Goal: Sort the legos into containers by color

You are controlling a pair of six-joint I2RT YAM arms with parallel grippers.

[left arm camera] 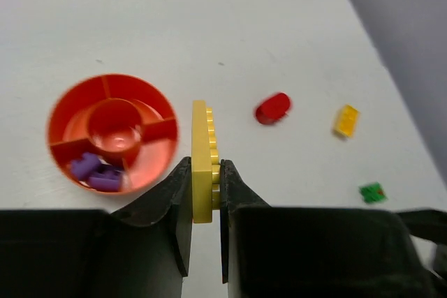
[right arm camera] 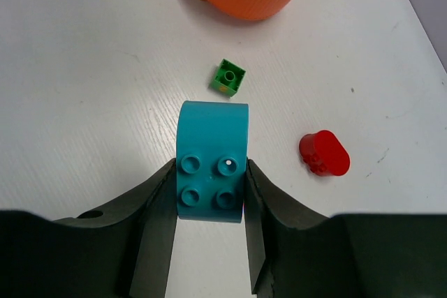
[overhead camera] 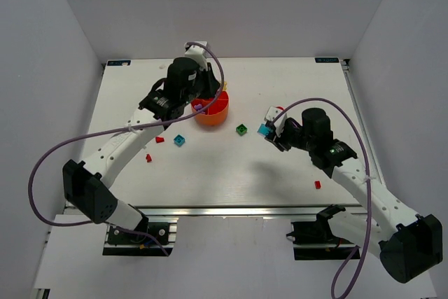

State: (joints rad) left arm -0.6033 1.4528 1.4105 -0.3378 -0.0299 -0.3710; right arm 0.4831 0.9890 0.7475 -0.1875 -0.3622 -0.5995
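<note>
The bowl's round middle cup (left arm camera: pixel 114 129) is empty. I will move my left gripper to the left in its wrist view and down over that cup to release there.
My left gripper (left arm camera: pixel 204 172) is shut on a long yellow lego (left arm camera: pixel 202 151) held on edge, just right of the red-orange bowl (left arm camera: pixel 73 113). In one of the bowl's wedge containers lie two purple legos (left arm camera: pixel 98 172). My right gripper (right arm camera: pixel 210 172) is shut on a cyan lego (right arm camera: pixel 211 162) with a rounded end, above the table right of the bowl (overhead camera: pixel 211 113). Loose on the table are a green lego (right arm camera: pixel 229 77), a rounded red lego (right arm camera: pixel 324 153), a small yellow lego (left arm camera: pixel 346 120), a second cyan lego (overhead camera: pixel 179 141) and small red legos (overhead camera: pixel 159 139).
Another red piece (overhead camera: pixel 317 184) lies near the front right of the table. The left arm (overhead camera: pixel 126 141) reaches diagonally over the table's left half. White walls enclose the table on three sides.
</note>
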